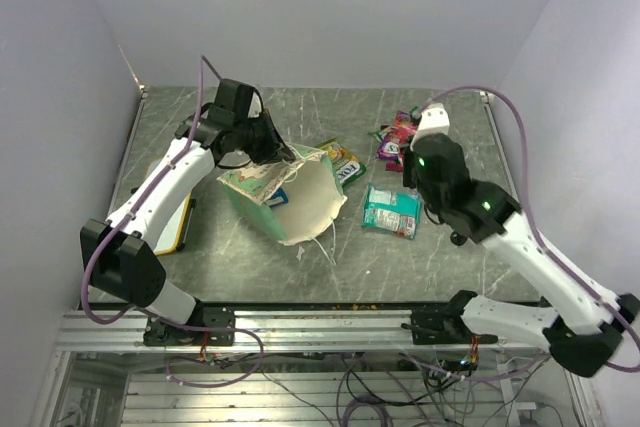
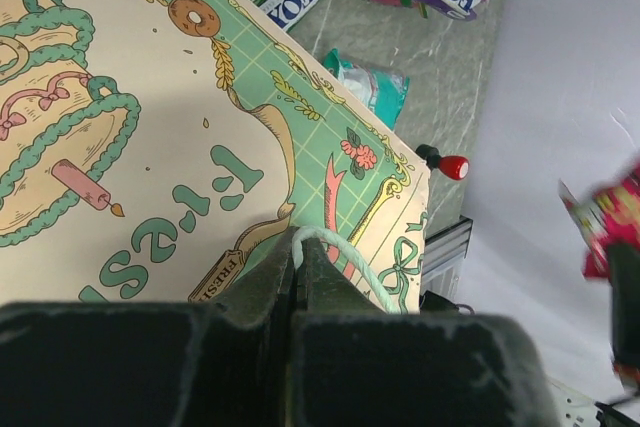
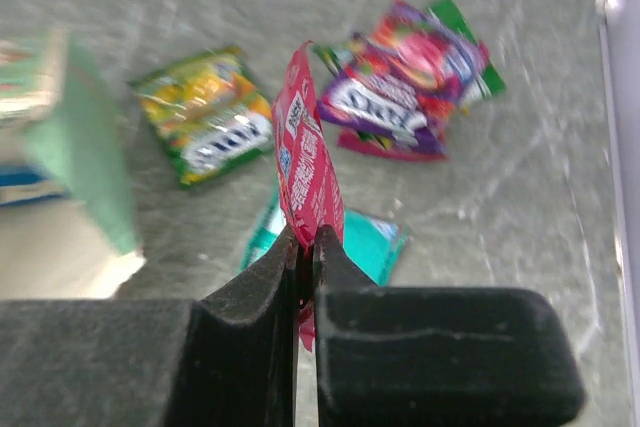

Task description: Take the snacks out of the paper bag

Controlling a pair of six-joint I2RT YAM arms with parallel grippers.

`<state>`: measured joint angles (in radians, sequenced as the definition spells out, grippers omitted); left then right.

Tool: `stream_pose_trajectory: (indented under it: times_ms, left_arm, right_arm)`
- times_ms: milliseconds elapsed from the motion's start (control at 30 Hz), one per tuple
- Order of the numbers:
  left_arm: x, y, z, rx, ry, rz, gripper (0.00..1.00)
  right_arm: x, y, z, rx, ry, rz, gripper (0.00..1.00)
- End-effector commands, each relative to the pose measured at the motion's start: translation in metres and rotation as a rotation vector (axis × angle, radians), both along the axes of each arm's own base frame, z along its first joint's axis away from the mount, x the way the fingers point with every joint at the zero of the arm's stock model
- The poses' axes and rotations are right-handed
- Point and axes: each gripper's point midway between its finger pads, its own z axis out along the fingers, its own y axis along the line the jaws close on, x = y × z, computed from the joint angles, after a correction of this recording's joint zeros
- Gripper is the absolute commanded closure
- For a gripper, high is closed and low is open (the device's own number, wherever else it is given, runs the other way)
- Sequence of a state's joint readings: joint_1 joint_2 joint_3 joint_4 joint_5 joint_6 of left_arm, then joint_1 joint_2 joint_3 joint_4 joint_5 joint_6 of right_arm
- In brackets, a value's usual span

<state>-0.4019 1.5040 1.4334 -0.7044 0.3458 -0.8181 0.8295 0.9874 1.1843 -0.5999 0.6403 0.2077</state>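
Observation:
The teal packet (image 3: pixel 368 245) lies below my right gripper on the tabletop. So I need to bring my right gripper down next, tilt it downward, and release the red packet (image 3: pixel 308 162) onto that teal packet.
The paper bag (image 1: pixel 300 197) lies on its side mid-table, its mouth toward the near edge, with something blue just inside. My left gripper (image 1: pixel 268 143) is shut on the bag's white string handle (image 2: pixel 345 252), above its printed front (image 2: pixel 150 127). My right gripper (image 3: pixel 307 239) is shut on a red packet (image 3: pixel 308 162), held edge-up above the table; it also shows in the left wrist view (image 2: pixel 608 227). On the table lie a yellow-green packet (image 1: pixel 342 161), pink-purple packets (image 1: pixel 394 137) and a teal packet (image 1: pixel 390 211).
A wood-framed whiteboard (image 1: pixel 176 223) lies at the left under my left arm. A small red-topped black button (image 2: pixel 452 166) sits near the right arm. Walls close the table on the left, back and right.

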Motion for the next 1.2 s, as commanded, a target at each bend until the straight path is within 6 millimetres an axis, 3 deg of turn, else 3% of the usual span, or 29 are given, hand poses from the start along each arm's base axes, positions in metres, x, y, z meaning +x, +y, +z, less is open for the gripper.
stream_pose_trajectory:
  times_ms: [0, 167, 267, 633, 833, 1167]
  left_arm:
    - [-0.002, 0.003, 0.015, -0.020, -0.037, -0.010, 0.93]
    - [-0.007, 0.004, 0.012, -0.014, -0.021, -0.026, 0.93]
    - [-0.012, 0.007, 0.015, -0.013, -0.020, -0.025, 0.93]
    - [-0.034, 0.017, 0.022, -0.030, -0.032, 0.005, 0.93]
    - [-0.045, 0.023, 0.032, -0.029, -0.047, 0.010, 0.93]
    - [-0.062, 0.031, 0.041, -0.033, -0.056, 0.019, 0.93]
  right_arm:
    - [0.015, -0.031, -0.071, -0.041, 0.317, -0.129, 1.00]
    - [0.014, -0.053, -0.137, 0.022, 0.680, -0.210, 1.00]
    - [0.007, -0.051, -0.160, 0.035, 0.797, -0.194, 1.00]
    - [0.009, -0.072, -0.184, -0.086, 0.911, -0.303, 1.00]
    - [0.022, -0.057, -0.193, -0.089, 0.927, -0.302, 1.00]
    - [0.049, -0.061, -0.219, -0.273, 0.851, -0.439, 1.00]
